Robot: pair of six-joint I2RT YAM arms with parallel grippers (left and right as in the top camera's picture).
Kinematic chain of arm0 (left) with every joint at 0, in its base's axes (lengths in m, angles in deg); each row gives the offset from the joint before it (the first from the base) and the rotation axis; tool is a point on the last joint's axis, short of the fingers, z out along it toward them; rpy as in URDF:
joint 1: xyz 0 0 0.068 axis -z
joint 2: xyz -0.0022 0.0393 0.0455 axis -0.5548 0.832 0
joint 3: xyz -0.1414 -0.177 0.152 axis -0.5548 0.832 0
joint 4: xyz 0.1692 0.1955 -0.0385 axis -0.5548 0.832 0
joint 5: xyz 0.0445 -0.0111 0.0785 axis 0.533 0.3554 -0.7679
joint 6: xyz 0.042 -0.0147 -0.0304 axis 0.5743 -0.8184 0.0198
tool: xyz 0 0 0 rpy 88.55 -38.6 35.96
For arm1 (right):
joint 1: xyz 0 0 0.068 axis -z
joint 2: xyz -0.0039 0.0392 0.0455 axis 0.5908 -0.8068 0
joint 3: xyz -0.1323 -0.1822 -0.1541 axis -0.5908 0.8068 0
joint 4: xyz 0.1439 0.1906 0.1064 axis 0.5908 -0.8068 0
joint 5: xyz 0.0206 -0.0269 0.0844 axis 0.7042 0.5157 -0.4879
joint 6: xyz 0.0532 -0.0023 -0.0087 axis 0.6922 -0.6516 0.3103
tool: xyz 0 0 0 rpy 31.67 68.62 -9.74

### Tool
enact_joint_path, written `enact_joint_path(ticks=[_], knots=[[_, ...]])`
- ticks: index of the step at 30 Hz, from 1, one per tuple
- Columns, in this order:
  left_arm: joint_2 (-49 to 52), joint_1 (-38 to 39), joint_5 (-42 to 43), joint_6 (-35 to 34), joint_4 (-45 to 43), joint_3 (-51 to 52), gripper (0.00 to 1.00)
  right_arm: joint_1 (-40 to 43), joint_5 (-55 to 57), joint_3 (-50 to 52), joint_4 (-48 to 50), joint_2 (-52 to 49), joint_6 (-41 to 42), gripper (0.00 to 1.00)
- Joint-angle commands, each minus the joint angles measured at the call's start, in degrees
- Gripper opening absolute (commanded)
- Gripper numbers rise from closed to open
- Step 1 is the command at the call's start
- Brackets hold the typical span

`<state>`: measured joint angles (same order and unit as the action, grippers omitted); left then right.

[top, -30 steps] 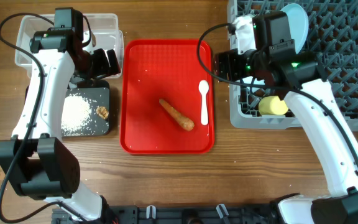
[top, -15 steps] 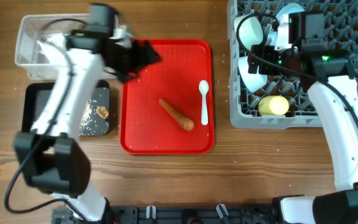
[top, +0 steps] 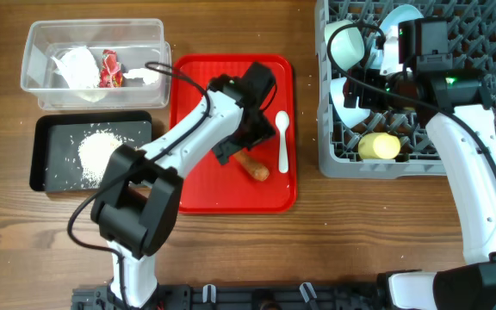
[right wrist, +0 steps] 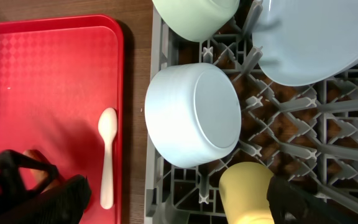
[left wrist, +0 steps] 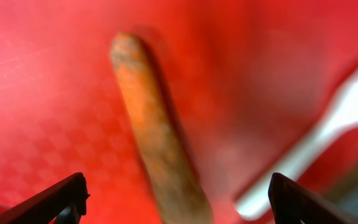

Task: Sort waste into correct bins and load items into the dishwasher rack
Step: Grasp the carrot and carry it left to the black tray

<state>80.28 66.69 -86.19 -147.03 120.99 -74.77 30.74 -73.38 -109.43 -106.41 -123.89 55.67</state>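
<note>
The middle of the carrot is below my left gripper, lined up between its spread fingers, so the gripper should next lower them past the sides of the carrot and close there.
The orange carrot [top: 254, 165] lies on the red serving tray [top: 196, 185] beside the white spoon [top: 282, 142]. My left gripper [top: 238, 142] hangs open just above the carrot's middle. In the left wrist view the carrot [left wrist: 154, 130] lies between the spread fingers [left wrist: 179, 205], with the spoon [left wrist: 347, 118] to the right. My right gripper [top: 375, 73] is open and empty over the grey rack [top: 480, 112], which holds two bowls [top: 344, 41] [top: 348, 95], the plate [top: 405, 21] and the yellow cup [top: 379, 146]. The brown scrap is hidden.
The clear tub [top: 41, 82] at back left holds the napkin [top: 76, 65] and red wrappers [top: 110, 69]. The black tray [top: 46, 172] in front of it holds rice [top: 100, 151]. The right wrist view shows a bowl [right wrist: 194, 115], the cup [right wrist: 247, 190] and the spoon [right wrist: 107, 155].
My left arm has swung from the bins to the red tray and now hangs over the carrot. My right arm shifted right over the rack, then stayed still.
</note>
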Motion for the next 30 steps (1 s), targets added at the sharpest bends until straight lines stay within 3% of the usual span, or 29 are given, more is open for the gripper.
enact_joint_path(ticks=[1,2,8,12,15,17,22,26,30], knots=[[1.53,-0.33,-1.25,-2.84,-2.80,3.45,0.92,0.04,0.76,0.24,-0.04,-0.85,0.83,0.95],[1.57,-0.33,-1.27,-2.56,-2.95,3.52,0.92,0.04,0.76,0.24,-0.07,-0.85,0.83,0.95],[1.60,-0.37,1.51,-1.73,-4.94,5.99,0.56,0.04,0.79,0.24,-0.24,-0.85,0.83,0.95],[2.03,-0.37,3.76,-0.04,-6.36,7.08,0.56,0.04,0.79,0.24,0.04,-0.85,0.83,0.95],[2.14,-0.55,3.76,-0.07,-6.34,7.10,0.25,0.04,0.79,0.24,0.07,-0.85,0.83,0.95],[2.14,-0.55,3.74,-0.07,-6.36,7.10,0.14,0.04,0.79,0.24,0.04,-0.85,0.83,0.95],[1.97,-1.20,4.90,0.81,-6.38,6.97,0.06,0.04,0.81,0.24,0.22,-0.85,0.72,0.96],[0.83,-6.19,12.11,11.56,-3.96,3.67,0.04,0.04,0.79,0.24,0.66,-0.85,-0.55,0.98],[-4.61,-15.78,11.82,19.58,3.04,-1.38,0.04,0.04,0.79,0.24,0.87,-0.85,-0.52,0.99]])
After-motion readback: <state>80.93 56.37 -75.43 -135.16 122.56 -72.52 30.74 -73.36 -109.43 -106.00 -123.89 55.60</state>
